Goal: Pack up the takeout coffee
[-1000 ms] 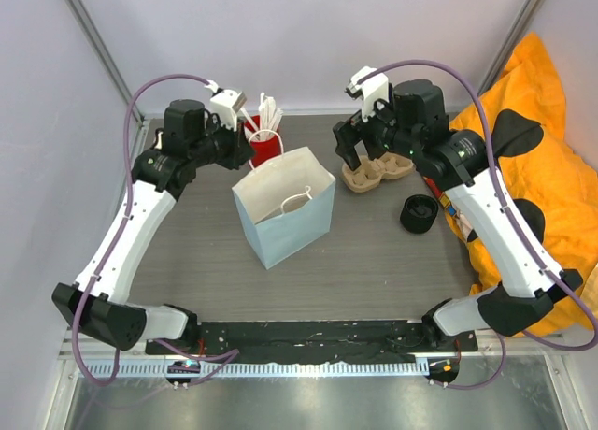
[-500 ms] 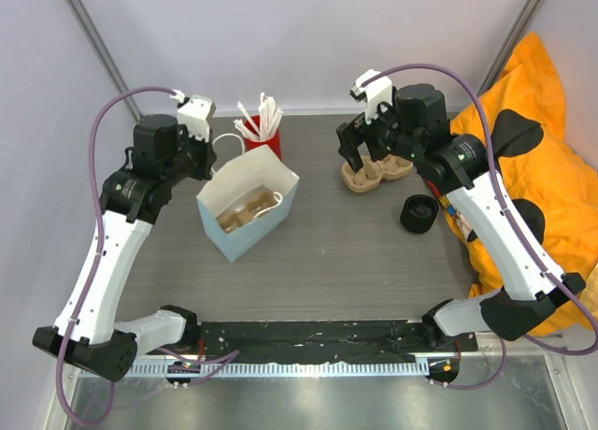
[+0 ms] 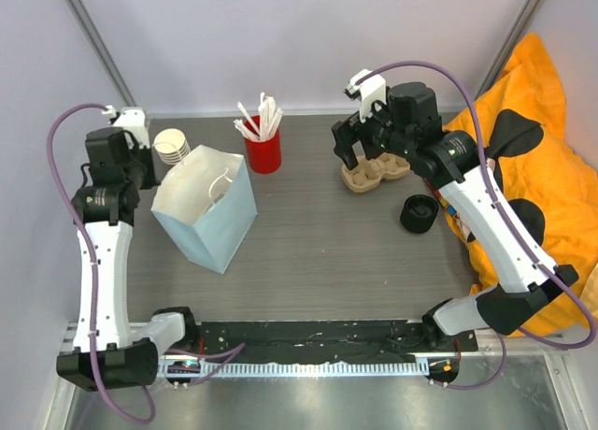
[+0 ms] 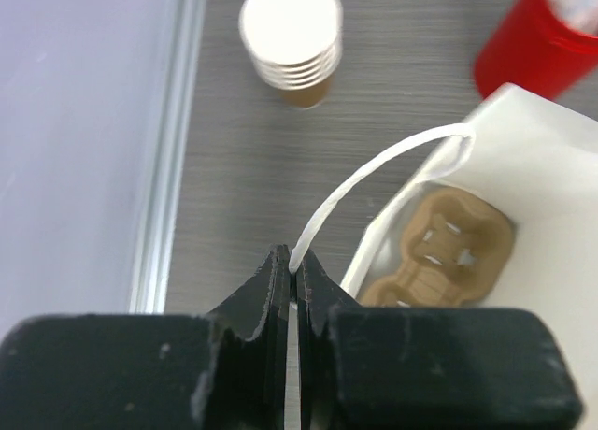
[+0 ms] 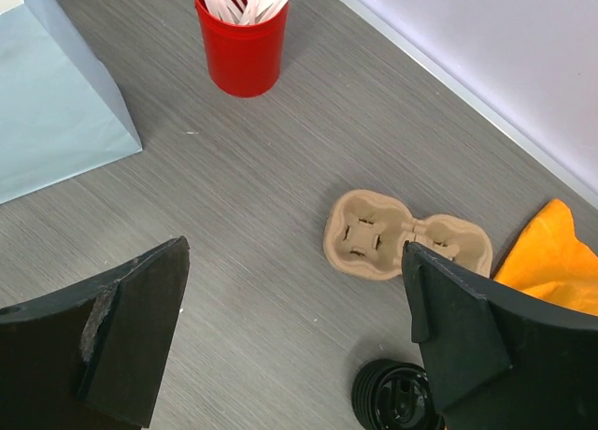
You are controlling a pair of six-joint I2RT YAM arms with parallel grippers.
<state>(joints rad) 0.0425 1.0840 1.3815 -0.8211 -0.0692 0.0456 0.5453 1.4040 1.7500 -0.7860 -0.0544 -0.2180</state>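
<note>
My left gripper is next going to pull the bag (image 3: 210, 215) toward the side, to the gripper's left in the top view, away from the cups, and let go of the bag's handle.
A nested stack of tan kraft paper cups (image 3: 171, 145) with white insides stands at the back left; it also shows in the left wrist view (image 4: 290, 42). Just right of it stands a light blue paper bag (image 3: 210, 215), open at the top. In the left wrist view a moulded cardboard carrier (image 4: 439, 252) lies inside the bag (image 4: 551, 196). My left gripper (image 3: 148, 168) (image 4: 291, 262) is shut on the bag's white cord handle (image 4: 374, 178). My right gripper (image 3: 353, 150) (image 5: 299, 327) is open and empty above a second carrier (image 3: 378, 171) (image 5: 406, 238).
A red cup of white sticks (image 3: 263, 150) (image 5: 243, 47) stands at the back middle. A stack of black lids (image 3: 420, 213) (image 5: 397, 397) sits right of centre. Orange cloth (image 3: 533, 150) lies along the right edge. Walls close the back and left.
My left arm has pulled the bag by its handle from the table's middle to the left, uncovering the cup stack. The right arm has hardly moved.
</note>
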